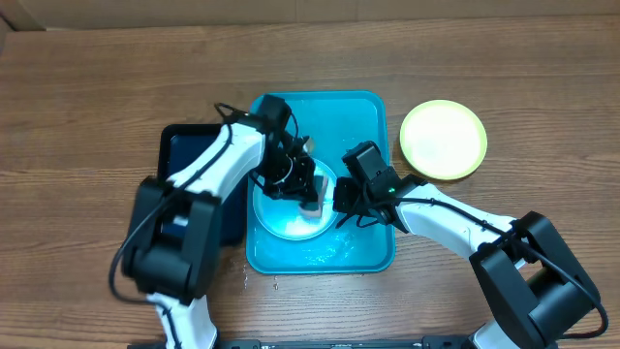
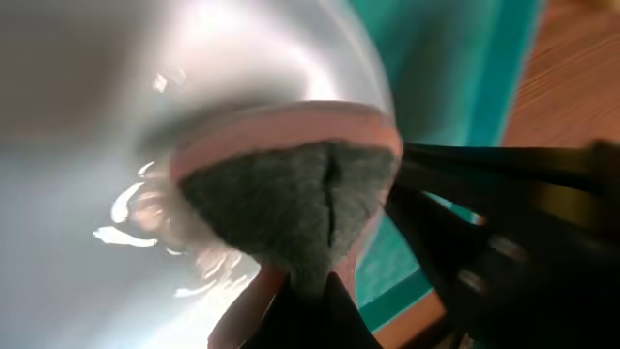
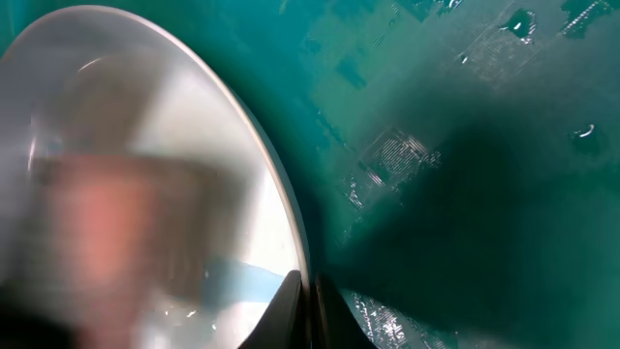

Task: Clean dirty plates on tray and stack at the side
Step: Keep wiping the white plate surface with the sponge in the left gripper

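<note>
The bottom of the black tray is bare, so the robot's left gripper should next lift, move the sponge (image 2: 291, 194) to the left in the overhead view and lower it onto the black tray's bottom to let go.
A pale blue plate (image 1: 281, 221) lies in the turquoise tray (image 1: 363, 126), which is wet. My left gripper (image 1: 308, 194) is shut on a pink sponge (image 2: 291, 194) with a grey-green scrub face, held just above the plate (image 2: 97, 145). My right gripper (image 1: 339, 202) is shut on that plate's right rim; in the right wrist view the two fingertips (image 3: 291, 305) pinch the thin edge of the plate (image 3: 145, 126), and the sponge (image 3: 87, 223) is a pink blur behind it. A yellow-green plate (image 1: 444, 139) rests on the table to the right of the tray.
A smaller black tray (image 1: 189, 155) lies against the turquoise tray's left side, partly under my left arm. Water drops spot the tray floor (image 3: 465, 145). Wooden table (image 1: 87, 107) surrounds everything.
</note>
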`<state>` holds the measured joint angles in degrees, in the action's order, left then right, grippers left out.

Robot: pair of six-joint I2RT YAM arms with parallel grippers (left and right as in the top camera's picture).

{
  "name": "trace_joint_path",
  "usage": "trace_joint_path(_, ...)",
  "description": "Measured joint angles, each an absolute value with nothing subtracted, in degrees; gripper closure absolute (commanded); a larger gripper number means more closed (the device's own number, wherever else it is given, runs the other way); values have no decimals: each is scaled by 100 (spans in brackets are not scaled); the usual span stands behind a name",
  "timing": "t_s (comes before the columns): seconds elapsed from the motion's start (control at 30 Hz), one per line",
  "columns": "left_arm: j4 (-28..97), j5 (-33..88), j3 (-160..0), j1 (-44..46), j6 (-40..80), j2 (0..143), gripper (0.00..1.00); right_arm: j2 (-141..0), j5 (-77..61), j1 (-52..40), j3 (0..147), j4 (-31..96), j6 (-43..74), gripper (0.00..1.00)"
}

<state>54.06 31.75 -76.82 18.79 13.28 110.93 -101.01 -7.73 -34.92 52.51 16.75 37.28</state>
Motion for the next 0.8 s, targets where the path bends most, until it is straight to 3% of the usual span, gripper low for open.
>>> trace_joint_path(0.27, 5830, 1568, -7874, 2023, 1334, 10114, 96, -10101, -823, -3496, 5251, 1675, 3728, 96)
trace_joint_path(0.6, 5612, 386, -7509, 2027, 1579, 10643, 96, -10103, -860, -3498, 5251, 1678, 3730, 96)
trace_joint_path(0.8, 5354, 353, -7376, 2027, 1785, 11233, 96, -10106, -871, -3498, 5249, 1680, 3728, 96)
